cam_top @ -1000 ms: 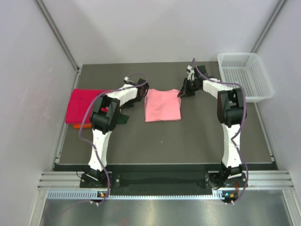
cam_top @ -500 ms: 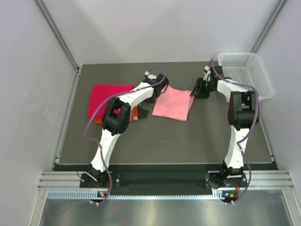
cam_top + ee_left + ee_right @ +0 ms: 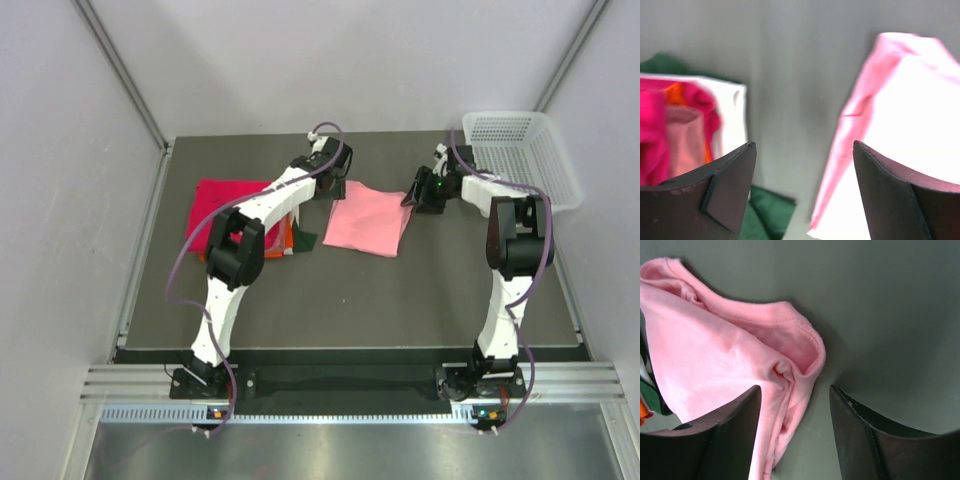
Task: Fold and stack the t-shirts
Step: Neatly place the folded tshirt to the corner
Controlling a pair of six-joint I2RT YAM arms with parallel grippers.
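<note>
My left gripper needs to go down and over onto the pink t-shirt's far stack-side corner, which is below it and to its right in the left wrist view.
The light salmon-pink t-shirt lies folded flat in the middle of the dark table. My left gripper hangs open off its left edge, with nothing between the fingers. In the left wrist view the left gripper frames bare table, with the pink t-shirt to the right. My right gripper stands open at the shirt's far right corner. In the right wrist view the right gripper straddles a bunched corner of the pink t-shirt without pinching it. A folded magenta-red t-shirt lies on an orange one at the left.
A white mesh basket stands at the table's back right corner. A dark green cloth pokes out beside the stack, and a white piece of cloth shows there too. Grey walls close in on three sides.
Both grippers went from shut to open, the right one letting go of the pink t-shirt, which now lies further right and slightly turned. The magenta stack also sits further right than a second ago.
</note>
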